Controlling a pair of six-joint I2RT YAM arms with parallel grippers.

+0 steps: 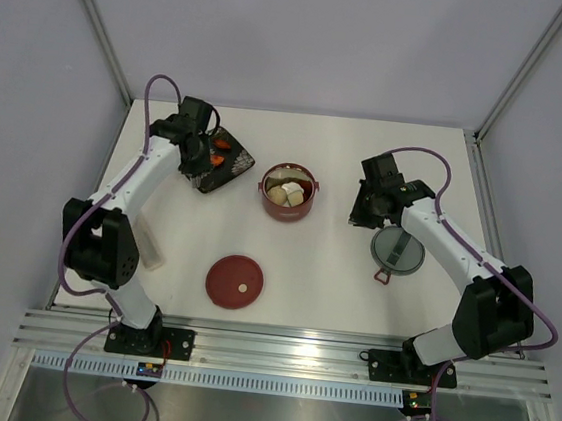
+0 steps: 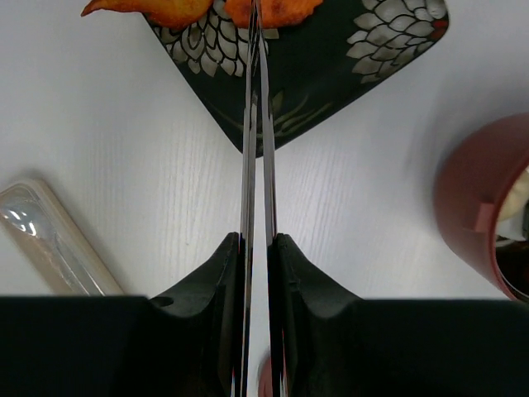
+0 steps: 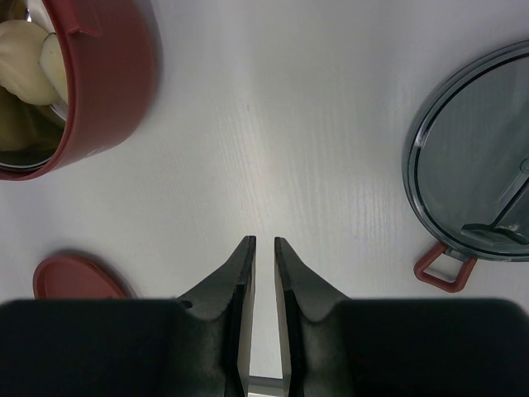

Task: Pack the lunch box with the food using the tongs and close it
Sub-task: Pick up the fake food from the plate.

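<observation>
My left gripper eases outward over the black flowered tray to the orange food next, then opens a little to spread the silver tongs (image 2: 256, 124), since their arms are squeezed almost together.
The dark-red lunch box (image 1: 287, 192) stands open mid-table with pale food (image 3: 25, 58) inside. My left gripper (image 2: 256, 240) is shut on the silver tongs (image 2: 256, 124), whose two arms are squeezed almost together. Their tips reach the orange food (image 2: 178, 10) on the black flowered tray (image 2: 331, 74), at the top edge of the left wrist view. From above, my left gripper (image 1: 199, 152) hangs over that tray (image 1: 227, 168). My right gripper (image 3: 264, 241) hovers over bare table right of the lunch box (image 3: 99, 91), jaws narrowly open and holding nothing.
A flat red lid (image 1: 234, 281) lies near the front, left of centre. A grey see-through lid (image 3: 471, 165) with a red loop (image 3: 442, 269) lies under my right arm. A clear slim case (image 2: 50, 231) rests by the left arm.
</observation>
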